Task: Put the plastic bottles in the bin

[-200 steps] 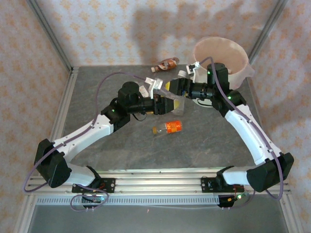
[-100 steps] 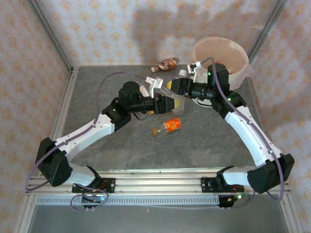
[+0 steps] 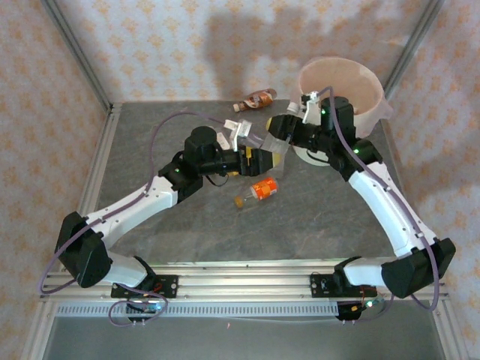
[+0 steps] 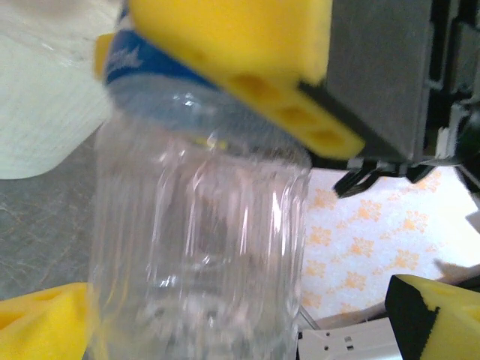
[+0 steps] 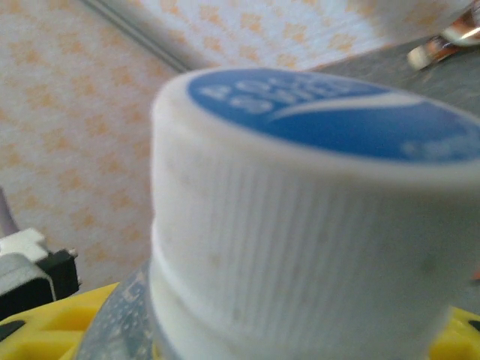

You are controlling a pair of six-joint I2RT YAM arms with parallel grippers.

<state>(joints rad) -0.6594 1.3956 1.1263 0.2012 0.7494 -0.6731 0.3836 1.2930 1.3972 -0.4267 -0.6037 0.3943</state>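
The clear bottle (image 3: 275, 143) needs to go outward in my right gripper to above the bin's opening (image 3: 340, 82) and be released there, since the bin's pinkish inside is open from above.
A clear bottle (image 3: 275, 143) with a blue label and a white cap (image 5: 300, 210) hangs above the table between the two arms. My right gripper (image 3: 285, 135) is shut on it at its labelled upper part, and one of its yellow pads (image 4: 247, 45) presses on the blue label. My left gripper (image 3: 264, 157) stands open around the bottle's clear body (image 4: 195, 247), with its right pad (image 4: 435, 315) well apart from it. The cream-white bin (image 3: 371, 112), pinkish inside, stands at the back right just behind my right gripper. An orange-labelled bottle (image 3: 259, 191) lies on the table below the grippers.
A brown-red bottle (image 3: 253, 100) lies at the back wall, left of the bin, and its end (image 5: 450, 37) also appears in the right wrist view. The bin's pale wall (image 4: 37, 112) is close by. Metal frame rails edge the grey table.
My left gripper has opened and let go of the clear bottle. My right gripper has tilted up and back towards the bin with it. The orange-labelled bottle has shifted slightly.
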